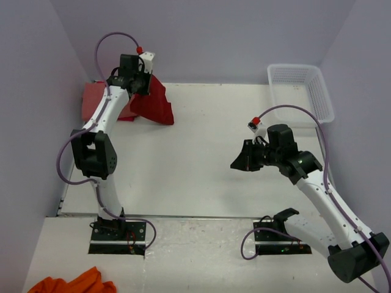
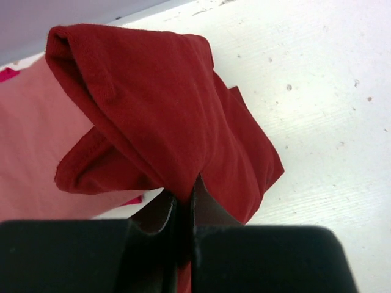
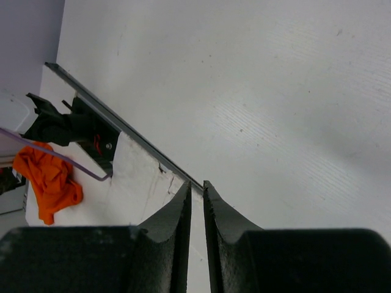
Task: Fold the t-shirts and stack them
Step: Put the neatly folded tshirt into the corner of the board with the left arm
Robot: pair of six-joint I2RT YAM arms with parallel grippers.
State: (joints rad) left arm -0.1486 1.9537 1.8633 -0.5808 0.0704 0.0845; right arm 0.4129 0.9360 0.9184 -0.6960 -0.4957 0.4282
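The salmon-pink t-shirt (image 1: 93,101) (image 2: 40,146) lies below my left gripper, to the left in the top view. I will move the gripper that way next and down to release.
A dark red t-shirt (image 1: 154,102) hangs folded from my left gripper (image 1: 139,76) at the far left back of the table. In the left wrist view the jaws are shut on its cloth (image 2: 159,104), which drapes away from the left gripper (image 2: 185,196). A salmon-pink t-shirt (image 1: 93,101) lies flat under and beside it (image 2: 27,152). My right gripper (image 1: 240,162) hovers over bare table at the right. Its jaws (image 3: 197,188) stand a thin slit apart with nothing between them. A crumpled orange-red cloth (image 1: 73,284) lies on the near ledge, also visible in the right wrist view (image 3: 52,180).
A white mesh basket (image 1: 302,91) stands at the back right corner. A metal strip (image 1: 183,215) runs along the table's near edge, with both arm bases in front of it. Purple walls close in the left, back and right sides.
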